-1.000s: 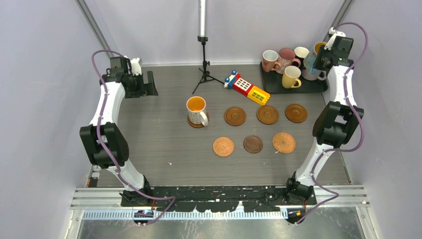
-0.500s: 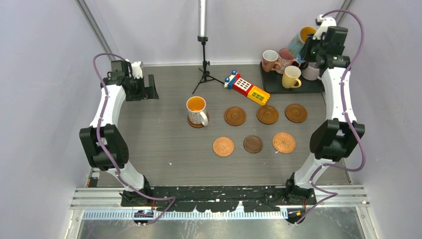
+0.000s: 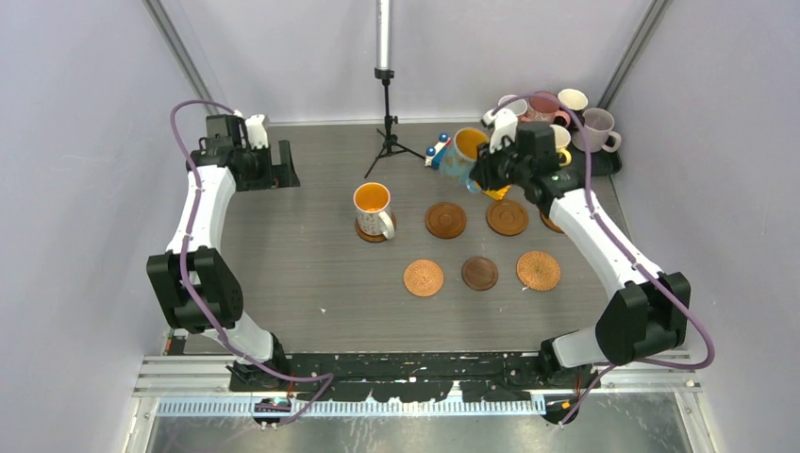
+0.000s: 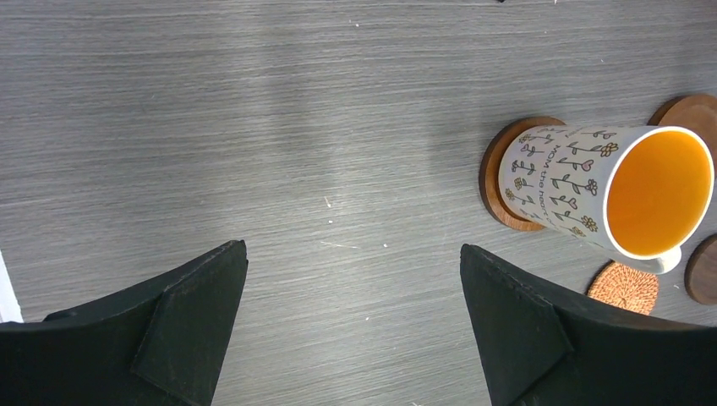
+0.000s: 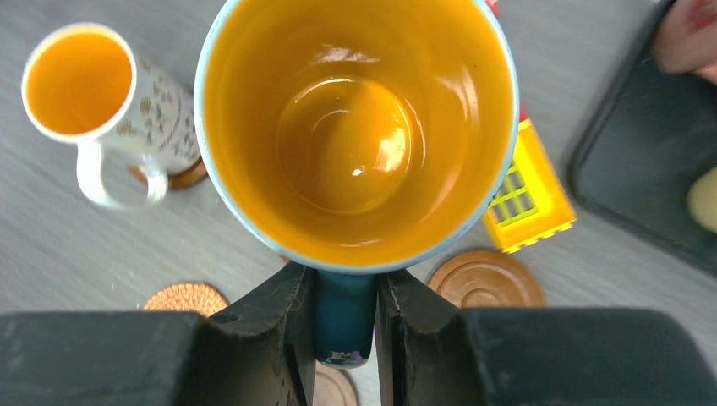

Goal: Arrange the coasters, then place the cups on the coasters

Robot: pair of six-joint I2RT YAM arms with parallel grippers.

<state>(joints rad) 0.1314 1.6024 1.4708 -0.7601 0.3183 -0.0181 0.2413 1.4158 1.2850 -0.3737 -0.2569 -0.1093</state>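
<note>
The right gripper moves down and back next to release the blue cup on the back-row coaster beside the white patterned cup, since that coaster is bare.
My right gripper (image 3: 484, 170) is shut on the handle (image 5: 345, 317) of a blue cup with an orange inside (image 5: 355, 127), held tilted in the air above the back row of coasters. A white patterned cup (image 3: 373, 209) stands on a brown coaster (image 4: 499, 178). Bare wooden coasters (image 3: 445, 220) (image 3: 508, 217) lie in the back row, and a third is partly hidden under my right arm. In front lie a woven one (image 3: 424, 277), a dark one (image 3: 479, 273) and another woven one (image 3: 539, 270). My left gripper (image 4: 351, 249) hangs open over bare table at the back left.
A black tray (image 3: 611, 162) at the back right holds several cups, among them a pink one (image 3: 542, 104) and a lavender-grey one (image 3: 599, 127). A red-yellow toy block (image 5: 528, 199) lies beneath the held cup. A small tripod (image 3: 387, 132) stands at the back centre.
My right arm lifted the blue cup off the tray and swung it left and forward over the table. The left arm stayed almost still.
</note>
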